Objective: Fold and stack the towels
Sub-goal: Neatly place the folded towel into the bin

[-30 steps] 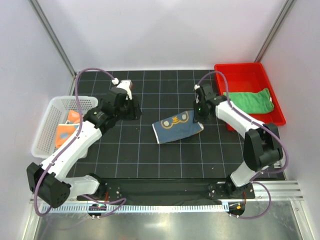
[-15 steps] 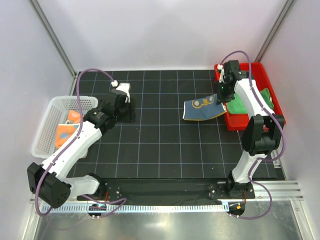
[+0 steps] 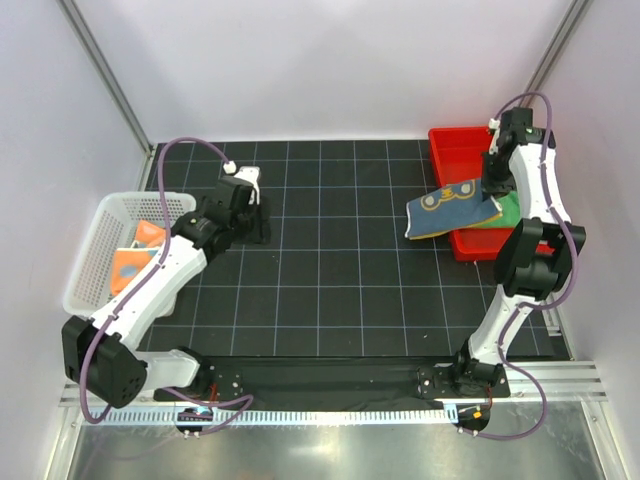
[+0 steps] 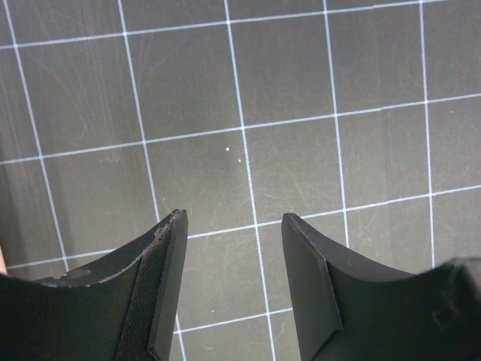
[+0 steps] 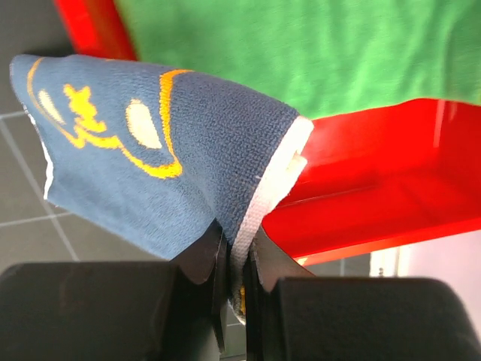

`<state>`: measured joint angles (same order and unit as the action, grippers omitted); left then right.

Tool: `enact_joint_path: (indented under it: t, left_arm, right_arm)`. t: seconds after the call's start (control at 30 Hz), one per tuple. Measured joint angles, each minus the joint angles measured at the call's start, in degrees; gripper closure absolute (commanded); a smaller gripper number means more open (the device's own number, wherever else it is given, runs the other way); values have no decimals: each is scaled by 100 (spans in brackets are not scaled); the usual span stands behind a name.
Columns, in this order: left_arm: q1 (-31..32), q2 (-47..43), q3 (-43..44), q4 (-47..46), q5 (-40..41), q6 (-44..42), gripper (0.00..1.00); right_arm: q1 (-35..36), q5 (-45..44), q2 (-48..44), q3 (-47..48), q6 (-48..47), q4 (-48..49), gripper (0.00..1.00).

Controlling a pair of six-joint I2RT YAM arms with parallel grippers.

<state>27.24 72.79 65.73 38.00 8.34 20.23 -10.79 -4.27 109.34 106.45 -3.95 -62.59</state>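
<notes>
My right gripper should move right in the top view from above the green towel [image 3: 508, 210], then lower and release it, as the blue towel [image 3: 448, 208] hangs over the tray's side.
A folded dark blue towel [image 3: 448, 208] with yellow tiger markings hangs in the air, and my right gripper [image 3: 492, 192] is shut on its right edge. It hangs over the left wall of the red tray [image 3: 455, 142]. In the right wrist view the towel [image 5: 150, 150] is pinched between the fingers [image 5: 237, 256], just in front of the plain green towel [image 5: 301, 45] lying folded in the tray [image 5: 361, 195]. My left gripper [image 3: 256, 218] hovers open over the black mat at the back left, with only bare mat between its fingertips [image 4: 233, 226]. An orange towel with pale patches [image 3: 132, 260] lies in the basket.
The white plastic basket [image 3: 92, 235] stands at the left edge of the mat. The red tray sits at the back right, close to the right wall. Grey walls enclose the gridded mat [image 3: 320, 290] on three sides.
My right arm has lifted the blue towel from the middle of the mat and carried it right and back to the red tray's edge. The left arm has barely moved.
</notes>
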Motion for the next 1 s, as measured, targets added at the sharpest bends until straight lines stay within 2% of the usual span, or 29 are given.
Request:
enact_joint_path:
  t: [0.3,1.0]
  left_arm:
    - [0,155,0,0,2,-63,43]
    - [0,426,0,2,2,-120,43]
  right_arm:
    - [-352,-280,492,807,-402,-83,99]
    - [-782,-540,1360,1650,-1073,74,99]
